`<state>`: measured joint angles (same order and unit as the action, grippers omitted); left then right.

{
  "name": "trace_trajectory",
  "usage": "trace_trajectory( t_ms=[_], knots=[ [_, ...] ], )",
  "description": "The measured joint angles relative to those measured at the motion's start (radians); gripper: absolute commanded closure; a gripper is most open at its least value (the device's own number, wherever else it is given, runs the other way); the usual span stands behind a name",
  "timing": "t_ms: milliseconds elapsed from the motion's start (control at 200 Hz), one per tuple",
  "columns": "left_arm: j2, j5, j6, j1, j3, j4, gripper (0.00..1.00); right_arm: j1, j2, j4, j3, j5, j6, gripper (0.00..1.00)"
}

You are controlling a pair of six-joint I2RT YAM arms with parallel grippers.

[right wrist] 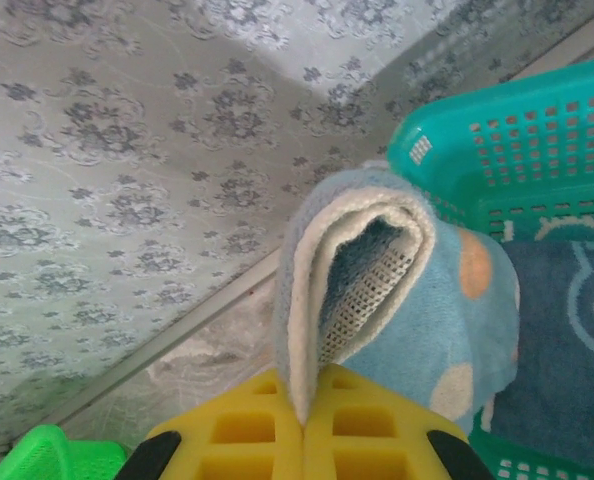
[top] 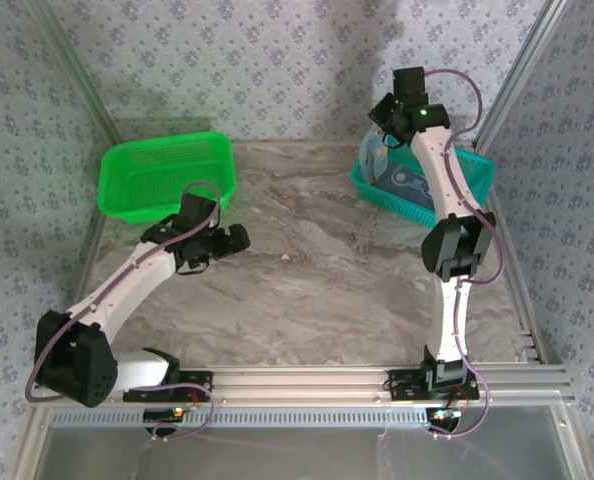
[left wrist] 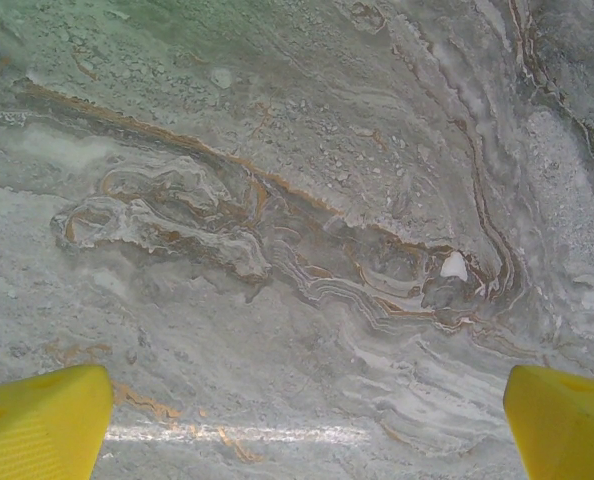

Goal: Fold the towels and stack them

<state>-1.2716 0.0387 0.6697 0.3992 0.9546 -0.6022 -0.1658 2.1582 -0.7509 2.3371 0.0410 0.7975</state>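
Next, my right gripper moves back and down to release over the darker blue towel (top: 410, 183) (right wrist: 562, 330) below it, since the held towel dangles at the basket's corner.
My right gripper (right wrist: 304, 415) is shut on the edge of a light blue towel (right wrist: 417, 310) with orange and pale spots, which hangs folded over from the yellow fingers. From above, this gripper (top: 385, 128) is raised over the back left corner of the teal basket (top: 477, 165), and the towel (top: 373, 158) dangles below it. A darker blue towel (right wrist: 562, 330) with white rings lies in the basket (right wrist: 507, 150). My left gripper (top: 233, 240) hovers open over the bare marble table (top: 317, 270). Its yellow fingertips (left wrist: 37, 420) stand far apart with nothing between them.
A green basket (top: 167, 175) stands at the back left of the table, just beyond the left gripper. Metal frame posts and patterned walls close in the back and both sides. The arm bases sit on the rail (top: 317, 385) at the near edge.
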Motion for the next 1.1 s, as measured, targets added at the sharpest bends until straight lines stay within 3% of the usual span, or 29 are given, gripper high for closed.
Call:
trace_trajectory(
  t_ms=[395, 795, 829, 889, 944, 989, 1099],
  knots=[
    [0.0, 0.025, 0.001, 0.0, 0.0, 0.001, 0.0, 0.027, -0.075, 0.002, -0.087, -0.004, -0.005, 1.0],
    [0.0, 0.047, 0.004, 0.0, -0.009, 0.004, 0.0, 0.148, -0.327, 0.116, -0.527, -0.038, -0.016, 1.0],
    [0.0, 0.049, 0.005, 0.0, -0.009, 0.004, 0.0, 0.162, -0.344, 0.127, -0.561, -0.043, -0.02, 0.94],
    [0.0, 0.053, 0.005, 0.0, -0.009, 0.004, 0.0, 0.188, -0.365, 0.148, -0.609, -0.058, -0.03, 0.68],
    [0.0, 0.055, 0.005, 0.0, -0.009, 0.004, 0.0, 0.213, -0.377, 0.159, -0.652, -0.072, -0.043, 0.54],
    [0.0, 0.056, 0.005, 0.0, -0.009, 0.004, 0.0, 0.233, -0.383, 0.167, -0.682, -0.081, -0.061, 0.34],
    [0.0, 0.059, 0.008, 0.0, -0.009, 0.003, 0.0, 0.281, -0.386, 0.174, -0.755, -0.083, -0.113, 0.27]
  ],
)
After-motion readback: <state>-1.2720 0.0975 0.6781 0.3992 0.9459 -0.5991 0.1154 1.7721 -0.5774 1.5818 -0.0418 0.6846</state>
